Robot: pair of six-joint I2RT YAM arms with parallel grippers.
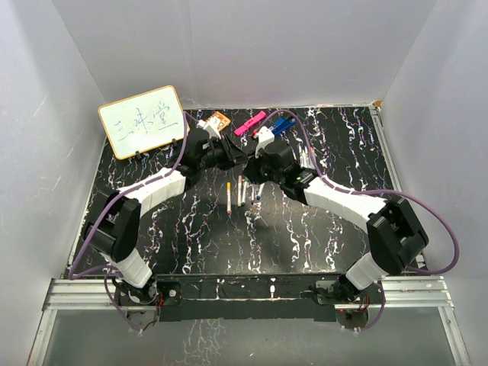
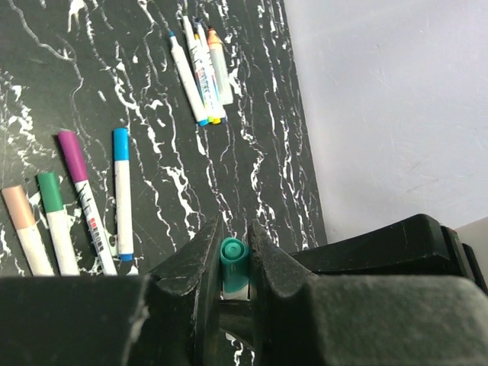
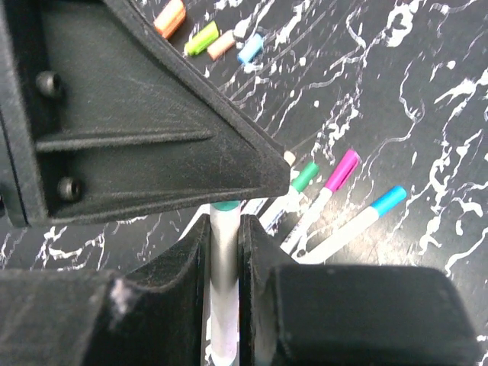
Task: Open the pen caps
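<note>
The tabletop beside the uncapped pens is bare, so my right gripper will pull toward the right in the top view and then move down to release the white pen there.
My left gripper (image 2: 232,229) is shut on the teal cap (image 2: 232,258) of a white marker pen. My right gripper (image 3: 223,225) is shut on that pen's white barrel (image 3: 223,282); the cap's teal edge (image 3: 226,205) shows just above my fingers and looks seated on the barrel. The two grippers meet above the table's middle, left (image 1: 231,152) and right (image 1: 257,158). Capped pens lie on the table: purple (image 2: 72,152), blue (image 2: 120,143), green (image 2: 50,191) and peach (image 2: 17,206). Loose caps lie apart: orange (image 3: 169,17), green (image 3: 202,38), peach (image 3: 221,46), blue (image 3: 250,48).
A bundle of uncapped pens (image 2: 202,69) lies near the back wall. Several pens (image 1: 240,194) lie below the grippers. A small whiteboard (image 1: 142,120) stands at the back left. A pink highlighter (image 1: 250,122) and a blue clip tool (image 1: 282,124) lie at the back.
</note>
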